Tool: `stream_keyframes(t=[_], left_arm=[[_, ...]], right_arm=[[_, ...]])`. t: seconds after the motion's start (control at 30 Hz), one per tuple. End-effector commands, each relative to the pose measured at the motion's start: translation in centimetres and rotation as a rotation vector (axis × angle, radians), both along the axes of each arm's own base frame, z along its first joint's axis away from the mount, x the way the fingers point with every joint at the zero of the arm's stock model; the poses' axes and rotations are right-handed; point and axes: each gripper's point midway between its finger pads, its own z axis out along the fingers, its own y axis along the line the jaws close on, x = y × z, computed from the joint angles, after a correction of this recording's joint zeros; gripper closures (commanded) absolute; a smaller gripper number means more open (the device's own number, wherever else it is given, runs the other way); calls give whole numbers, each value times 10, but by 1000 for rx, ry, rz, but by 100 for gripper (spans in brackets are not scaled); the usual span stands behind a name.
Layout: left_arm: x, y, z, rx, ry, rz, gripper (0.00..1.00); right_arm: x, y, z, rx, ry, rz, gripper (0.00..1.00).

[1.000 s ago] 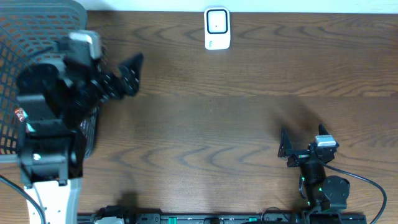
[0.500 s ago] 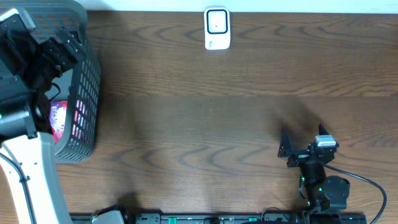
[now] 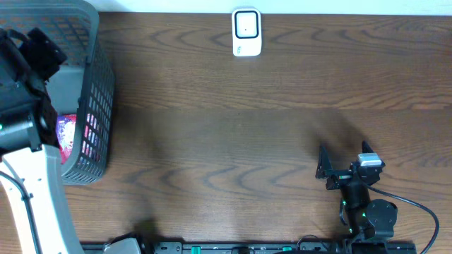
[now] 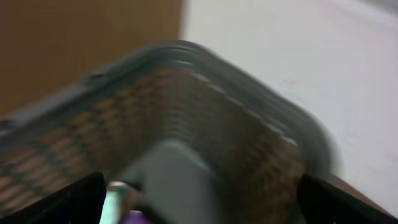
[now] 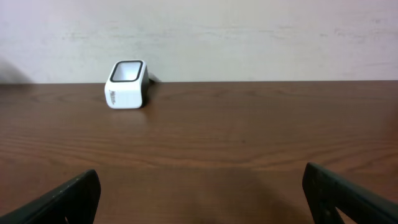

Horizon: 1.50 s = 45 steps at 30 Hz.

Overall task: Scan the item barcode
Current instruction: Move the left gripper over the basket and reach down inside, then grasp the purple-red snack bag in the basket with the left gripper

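Observation:
The purple and pink packet [image 3: 68,134] [image 4: 132,216] lies nearer my base than my left gripper's open fingers, so that gripper needs to tilt downward and lower back onto it.
The white barcode scanner [image 3: 246,32] stands at the table's far edge; in the right wrist view the scanner [image 5: 127,84] faces me from the back left. A purple and pink packet [image 3: 68,134] lies in the grey mesh basket [image 3: 95,106] at the left. My left gripper [image 3: 35,49] hangs open over the basket. Its wrist view is blurred: the basket wall [image 4: 249,124], a grey shape [image 4: 174,186] and a greenish item [image 4: 117,199] lie between the open fingers of the left gripper [image 4: 199,211]. My right gripper [image 3: 323,169] rests open and holds nothing near the front right.
The brown wooden table [image 3: 233,120] stretches between the basket and the right arm. A white wall [image 5: 249,37] rises behind the scanner. A black rail [image 3: 247,247] runs along the front edge.
My left arm has swung left, from beside the basket over the table to above the basket's inside. The right arm has not moved.

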Motion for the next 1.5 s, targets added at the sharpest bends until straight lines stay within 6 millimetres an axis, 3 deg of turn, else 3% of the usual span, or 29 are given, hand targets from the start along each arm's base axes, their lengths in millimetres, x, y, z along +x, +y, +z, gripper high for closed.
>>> stream_keyframes(t=[0.0, 0.3, 0.43, 0.67, 0.83, 1.1, 1.37, 1.47], left_arm=[[-12, 36, -8, 64, 68, 192, 2], [-23, 69, -109, -49, 410, 257, 2], [-21, 62, -151, -175, 505, 186, 2], [9, 27, -183, -383, 474, -15, 2], [11, 19, -210, -420, 550, -18, 2], [-13, 19, -265, -495, 737, 151, 2], [-36, 9, -302, -592, 878, 230, 1], [-41, 6, -315, -608, 930, 234, 10]], right_arm=[[0, -2, -1, 13, 3, -12, 1], [0, -2, -1, 13, 3, -12, 1], [0, -2, -1, 13, 3, -12, 1], [0, -2, -1, 13, 3, -12, 1], [0, -2, -1, 13, 3, -12, 1], [0, -2, -1, 13, 3, -12, 1], [0, -2, -1, 13, 3, -12, 1], [0, -2, -1, 13, 3, -12, 1]])
